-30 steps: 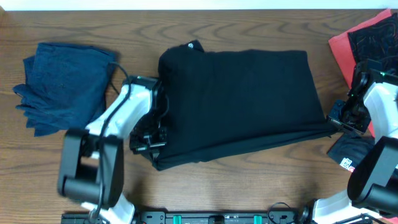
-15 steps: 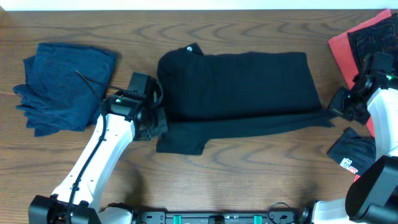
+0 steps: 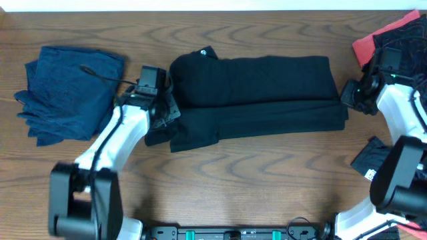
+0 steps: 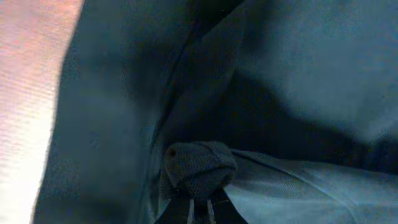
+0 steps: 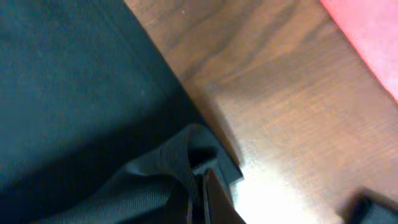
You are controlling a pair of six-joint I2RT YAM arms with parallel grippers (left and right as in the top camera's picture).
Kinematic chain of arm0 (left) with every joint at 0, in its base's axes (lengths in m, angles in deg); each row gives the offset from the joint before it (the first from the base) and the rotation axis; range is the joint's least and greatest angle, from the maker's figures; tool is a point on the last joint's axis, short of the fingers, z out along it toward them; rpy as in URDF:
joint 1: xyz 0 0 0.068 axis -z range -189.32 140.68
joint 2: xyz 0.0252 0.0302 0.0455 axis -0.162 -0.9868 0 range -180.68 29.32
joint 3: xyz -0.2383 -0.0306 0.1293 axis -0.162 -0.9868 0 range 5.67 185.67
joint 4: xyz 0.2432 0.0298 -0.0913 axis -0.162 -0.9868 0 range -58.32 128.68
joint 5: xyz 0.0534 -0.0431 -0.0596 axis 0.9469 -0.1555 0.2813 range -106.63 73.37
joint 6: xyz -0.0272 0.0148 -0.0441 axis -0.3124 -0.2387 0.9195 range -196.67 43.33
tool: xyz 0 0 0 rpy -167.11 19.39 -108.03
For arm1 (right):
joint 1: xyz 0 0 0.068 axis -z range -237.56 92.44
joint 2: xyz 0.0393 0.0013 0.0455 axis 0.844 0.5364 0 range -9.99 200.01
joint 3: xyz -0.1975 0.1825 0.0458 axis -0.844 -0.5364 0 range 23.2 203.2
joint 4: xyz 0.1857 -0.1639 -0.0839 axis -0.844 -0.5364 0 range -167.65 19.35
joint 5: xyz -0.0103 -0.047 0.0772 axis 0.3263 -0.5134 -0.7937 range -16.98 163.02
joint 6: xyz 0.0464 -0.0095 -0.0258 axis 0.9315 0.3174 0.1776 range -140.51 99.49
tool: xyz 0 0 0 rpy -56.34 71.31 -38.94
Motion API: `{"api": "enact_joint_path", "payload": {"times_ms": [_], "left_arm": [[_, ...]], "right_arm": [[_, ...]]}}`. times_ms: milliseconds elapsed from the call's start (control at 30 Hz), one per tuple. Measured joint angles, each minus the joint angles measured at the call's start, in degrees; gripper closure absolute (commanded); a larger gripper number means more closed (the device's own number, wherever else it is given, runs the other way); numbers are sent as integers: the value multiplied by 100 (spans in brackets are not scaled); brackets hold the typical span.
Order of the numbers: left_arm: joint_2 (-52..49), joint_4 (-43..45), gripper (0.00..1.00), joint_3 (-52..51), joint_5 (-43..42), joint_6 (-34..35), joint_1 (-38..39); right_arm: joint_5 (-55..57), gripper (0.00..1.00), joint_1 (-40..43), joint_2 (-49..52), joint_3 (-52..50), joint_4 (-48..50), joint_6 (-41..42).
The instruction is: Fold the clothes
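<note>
The long piece of cloth is already folded, so I will move my right gripper a little outward. Then I will move it toward the garment's middle and let go of the garment's pinched edge over the flat cloth.
A black garment [image 3: 260,93] lies across the middle of the table, its near edge folded up over the rest into a long band. My left gripper [image 3: 162,115] is shut on the garment's left edge; the left wrist view shows a bunch of dark fabric [image 4: 199,168] pinched between the fingers [image 4: 200,208]. My right gripper [image 3: 351,100] is shut on the garment's right edge; the right wrist view shows a fold of black cloth [image 5: 180,162] clamped at the fingertips [image 5: 202,186] just above the wood.
A folded blue garment [image 3: 67,90] lies at the left. A red and black garment [image 3: 390,43] lies at the back right corner, and it shows in the right wrist view [image 5: 367,43]. A small black item [image 3: 372,160] lies near the right front.
Both grippers have carried the garment's near edge away from me, up over the rest. The garment is now a narrower band. The left arm has moved back; the right arm moved back too.
</note>
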Motion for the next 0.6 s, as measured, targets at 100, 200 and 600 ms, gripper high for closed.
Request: {"api": "enact_joint_path", "payload": {"times_ms": [100, 200, 600], "left_arm": [[-343, 313, 94, 0, 17, 4, -2], [-562, 568, 94, -2, 17, 37, -2], [-619, 837, 94, -2, 20, 87, -2]], "right_arm": [[-9, 99, 0, 223, 0, 240, 0], [-17, 99, -2, 387, 0, 420, 0], [-236, 99, -4, 442, 0, 944, -2]]}}
